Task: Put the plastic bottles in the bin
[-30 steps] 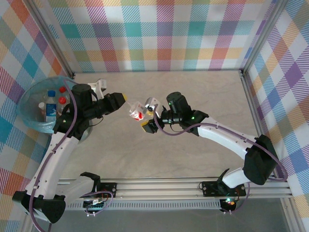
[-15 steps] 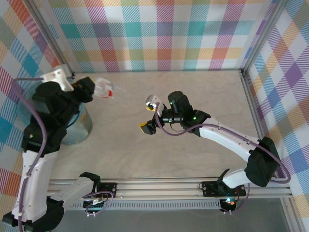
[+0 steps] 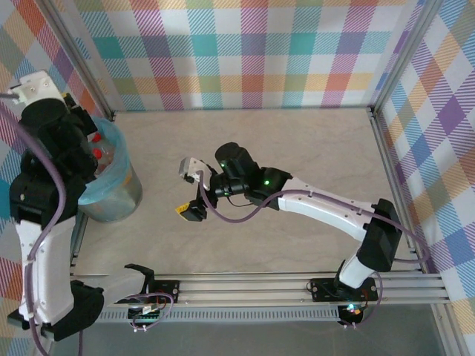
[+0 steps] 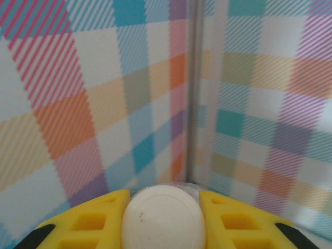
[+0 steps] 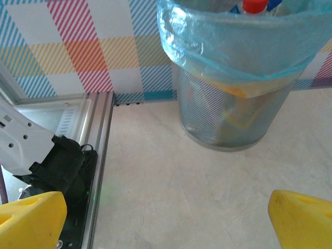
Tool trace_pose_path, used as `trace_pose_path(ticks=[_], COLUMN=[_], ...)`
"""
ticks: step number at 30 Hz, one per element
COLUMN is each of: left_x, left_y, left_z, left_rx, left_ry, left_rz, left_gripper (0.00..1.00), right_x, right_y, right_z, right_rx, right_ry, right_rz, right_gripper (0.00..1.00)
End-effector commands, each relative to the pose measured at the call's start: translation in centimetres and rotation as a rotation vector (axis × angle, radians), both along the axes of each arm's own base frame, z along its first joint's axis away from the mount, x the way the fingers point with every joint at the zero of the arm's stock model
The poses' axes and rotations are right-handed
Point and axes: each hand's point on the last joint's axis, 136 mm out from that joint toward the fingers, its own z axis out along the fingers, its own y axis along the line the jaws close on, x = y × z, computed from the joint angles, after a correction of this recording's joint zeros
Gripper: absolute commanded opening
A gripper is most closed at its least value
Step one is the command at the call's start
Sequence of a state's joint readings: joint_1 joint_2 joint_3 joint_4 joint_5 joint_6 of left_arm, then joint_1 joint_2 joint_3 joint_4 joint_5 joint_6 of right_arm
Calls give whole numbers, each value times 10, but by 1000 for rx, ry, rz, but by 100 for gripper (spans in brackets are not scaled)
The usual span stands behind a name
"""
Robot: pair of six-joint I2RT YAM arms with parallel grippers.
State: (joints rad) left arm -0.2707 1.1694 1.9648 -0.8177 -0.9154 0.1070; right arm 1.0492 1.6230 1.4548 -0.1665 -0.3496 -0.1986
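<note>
The bottle will next tilt down from the enclosure's plaid corner in my left gripper, then go into the bin's opening below and be released.
In the left wrist view my left gripper [image 4: 162, 205] is shut on a clear plastic bottle with a white cap [image 4: 162, 223], facing the plaid corner of the enclosure. From above, the left arm [image 3: 48, 156] stands raised over the grey bin [image 3: 119, 196] with its teal bag; red-capped bottles [image 3: 96, 153] lie inside. My right gripper [image 3: 191, 190] is open and empty, low over the table to the right of the bin. Its wrist view shows the bin [image 5: 233, 114] ahead, a red cap [image 5: 254, 6] at its top, and bare table between the yellow fingertips [image 5: 31, 218].
An aluminium rail [image 3: 297, 285] runs along the near edge, and the left arm's black base [image 5: 59, 161] sits beside it. Plaid walls close the table at the back [image 3: 245, 52] and the sides.
The left arm has swung the bottle from the table's middle to above the bin at the left. The right gripper has let go of it, opened wide and moved left toward the bin.
</note>
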Motion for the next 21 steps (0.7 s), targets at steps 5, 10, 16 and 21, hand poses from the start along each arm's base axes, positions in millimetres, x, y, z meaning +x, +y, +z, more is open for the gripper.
trace_pose_path(ticks=[5, 10, 16, 21], left_x=[22, 48, 62, 71], left_y=[38, 58, 81, 101], left_z=[-34, -73, -123, -156], left_rx=[118, 65, -40, -84], left_ry=[244, 365, 466, 535], left_rz=[196, 203, 199, 216], left_gripper=[0, 0, 0, 0], right_x=[-9, -10, -9, -10], right_y=[4, 0, -1, 2], right_z=[-3, -9, -16, -23], right_rx=[-26, -54, -77, -95], right_ry=[26, 34, 60, 75], right_rz=[39, 34, 19, 20], right_gripper=[100, 100, 100, 100])
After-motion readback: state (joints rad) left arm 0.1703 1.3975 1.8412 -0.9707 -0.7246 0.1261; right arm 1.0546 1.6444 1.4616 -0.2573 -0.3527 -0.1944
